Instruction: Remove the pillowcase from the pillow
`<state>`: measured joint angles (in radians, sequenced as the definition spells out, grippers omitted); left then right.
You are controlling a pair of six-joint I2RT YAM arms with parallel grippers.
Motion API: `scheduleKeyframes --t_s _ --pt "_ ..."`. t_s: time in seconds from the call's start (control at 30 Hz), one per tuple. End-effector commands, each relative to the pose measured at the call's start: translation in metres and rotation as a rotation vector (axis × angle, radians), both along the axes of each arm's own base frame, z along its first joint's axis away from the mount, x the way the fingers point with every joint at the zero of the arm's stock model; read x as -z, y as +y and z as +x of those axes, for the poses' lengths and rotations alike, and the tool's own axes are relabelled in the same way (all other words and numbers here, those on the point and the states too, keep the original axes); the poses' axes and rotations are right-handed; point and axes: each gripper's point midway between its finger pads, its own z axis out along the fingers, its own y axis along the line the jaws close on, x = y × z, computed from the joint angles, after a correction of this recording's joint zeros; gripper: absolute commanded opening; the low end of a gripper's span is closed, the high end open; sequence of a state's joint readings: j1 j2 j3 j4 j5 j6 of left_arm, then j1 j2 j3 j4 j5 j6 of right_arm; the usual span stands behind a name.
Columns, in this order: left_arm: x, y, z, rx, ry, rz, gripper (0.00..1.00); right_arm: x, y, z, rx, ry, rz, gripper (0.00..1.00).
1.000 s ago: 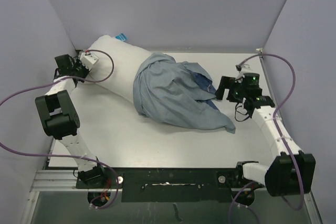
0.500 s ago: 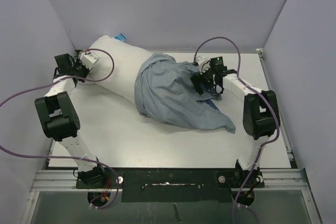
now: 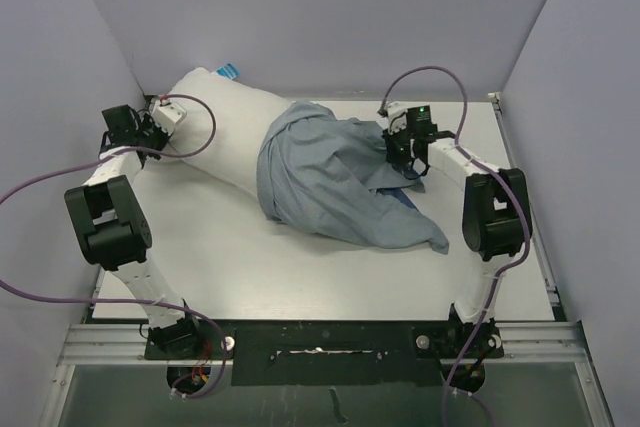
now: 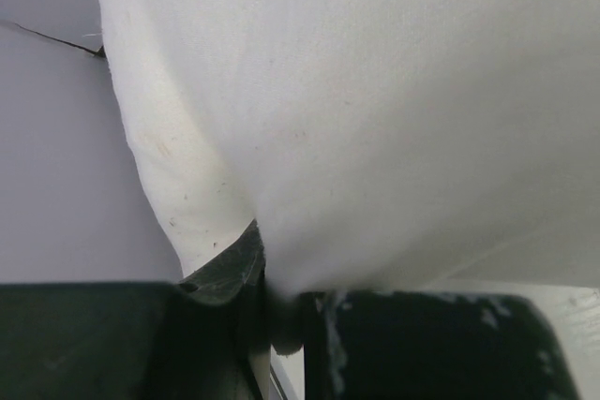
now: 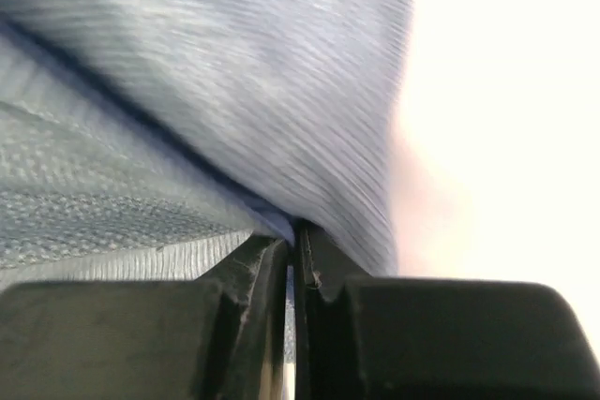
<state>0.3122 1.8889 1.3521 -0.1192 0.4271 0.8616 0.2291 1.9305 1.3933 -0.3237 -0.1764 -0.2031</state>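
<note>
The pillow's bare end should stay held next as my left gripper moves toward the nearby wall, since the pillowcase (image 3: 330, 182) still covers the pillow's other end and it's too early to let go.
The white pillow (image 3: 215, 117) lies slantwise at the back left, its bare end toward the left wall. The blue pillowcase (image 3: 330, 182) is bunched over its right end and spills onto the table. My left gripper (image 3: 160, 127) is shut on the pillow's left end; in the left wrist view white pillow fabric (image 4: 375, 119) is pinched between the fingers of the left gripper (image 4: 281, 316). My right gripper (image 3: 397, 147) is shut on the pillowcase's right edge. The right wrist view shows the right gripper (image 5: 292, 259) with blue pillowcase cloth (image 5: 234, 72) squeezed in its narrow gap.
Grey walls close the table (image 3: 260, 257) at the back and both sides. A small blue tag (image 3: 230, 70) sticks out at the pillow's far end. Purple cables (image 3: 430, 77) loop from both arms. A black rail (image 3: 330, 337) runs along the near edge.
The right arm swung in from the right side to the pillowcase's right edge. Its gripper, open before, has shut on the blue cloth. The left arm has kept its hold.
</note>
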Motion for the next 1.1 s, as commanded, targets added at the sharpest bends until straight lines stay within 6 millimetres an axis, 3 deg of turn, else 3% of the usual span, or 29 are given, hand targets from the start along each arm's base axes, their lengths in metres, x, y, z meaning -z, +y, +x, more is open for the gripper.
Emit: scheduleKeyframes --t_s 0.0,0.23,0.33,0.4,0.47,0.5,0.6,0.67,0.77,0.87,0.93,1.07 --pt "-0.051 0.021 -0.002 -0.043 -0.114 0.0 0.0 -0.062 -0.075 0.029 0.376 -0.128 0.174 0.0" --pt "-0.052 0.037 -0.005 -0.069 -0.12 0.001 0.0 -0.083 -0.181 0.01 0.834 -0.156 0.307 0.0" --pt "-0.053 0.039 -0.006 -0.074 -0.12 -0.001 0.0 -0.083 -0.206 -0.002 0.93 -0.157 0.31 0.0" --pt "-0.053 0.039 -0.007 -0.074 -0.12 -0.005 0.0 -0.09 -0.207 -0.005 0.916 -0.182 0.293 0.23" --pt "-0.054 0.037 -0.008 -0.077 -0.12 -0.014 0.0 -0.108 -0.19 -0.006 0.8 -0.24 0.22 0.51" --pt "-0.054 0.036 -0.008 -0.077 -0.119 -0.022 0.0 -0.122 -0.169 -0.006 0.704 -0.293 0.176 0.58" --pt "-0.054 0.031 -0.008 -0.079 -0.112 -0.049 0.0 -0.153 -0.091 -0.026 0.38 -0.432 0.128 0.74" --pt "-0.054 0.028 -0.007 -0.077 -0.104 -0.058 0.0 -0.161 -0.034 -0.054 0.181 -0.441 0.185 0.76" --pt "-0.057 0.025 -0.004 -0.069 -0.103 -0.059 0.0 -0.143 0.06 -0.112 -0.176 -0.387 0.227 0.77" --pt "-0.061 0.018 -0.002 -0.073 -0.103 -0.083 0.0 -0.106 0.131 -0.176 -0.457 -0.324 0.162 0.79" --pt "-0.065 0.016 -0.001 -0.069 -0.109 -0.083 0.0 -0.076 0.153 -0.202 -0.552 -0.286 0.052 0.81" --pt "-0.07 0.011 0.001 -0.063 -0.115 -0.086 0.0 -0.033 0.164 -0.207 -0.573 -0.217 -0.071 0.82"
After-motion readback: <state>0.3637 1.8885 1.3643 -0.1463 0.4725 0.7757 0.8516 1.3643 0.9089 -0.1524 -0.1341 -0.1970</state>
